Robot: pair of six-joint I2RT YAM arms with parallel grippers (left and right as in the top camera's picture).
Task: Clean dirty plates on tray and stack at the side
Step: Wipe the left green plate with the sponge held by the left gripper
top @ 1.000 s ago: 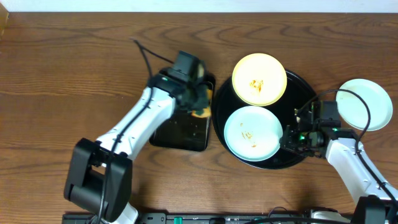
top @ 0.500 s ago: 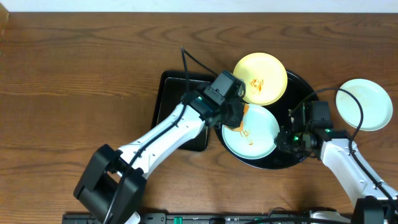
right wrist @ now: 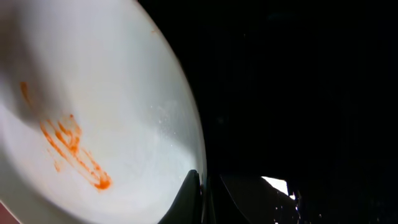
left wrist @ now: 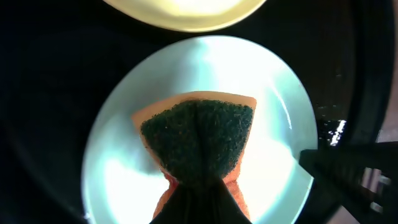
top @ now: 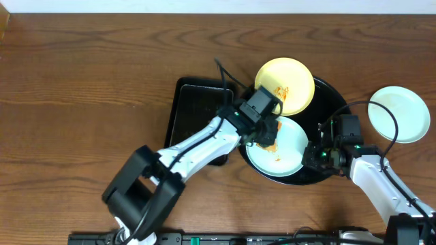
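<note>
I need to keep holding the plate still by its rim with my right gripper next and let go only after the wiping, because there is still sauce on it under the sponge in my left gripper.
The round black tray [top: 330, 103] holds a pale yellow plate [top: 291, 76] with an orange smear and a mint-green plate [top: 289, 151] in front of it. My left gripper [top: 267, 133] is shut on an orange sponge with a dark green pad [left wrist: 199, 134] and holds it just above the mint plate [left wrist: 124, 124]. My right gripper [top: 312, 155] is shut on that plate's right rim [right wrist: 189, 134]; an orange smear [right wrist: 68, 146] shows on the plate. A second mint plate [top: 402, 112] lies on the table to the right of the tray.
A rectangular black tray [top: 194, 109] lies left of the round tray, partly under my left arm. Wooden tabletop [top: 82, 82] stretches to the left and back.
My left gripper carried the sponge from the rectangular tray rightwards to above the mint plate. The right gripper stayed on the plate's rim.
</note>
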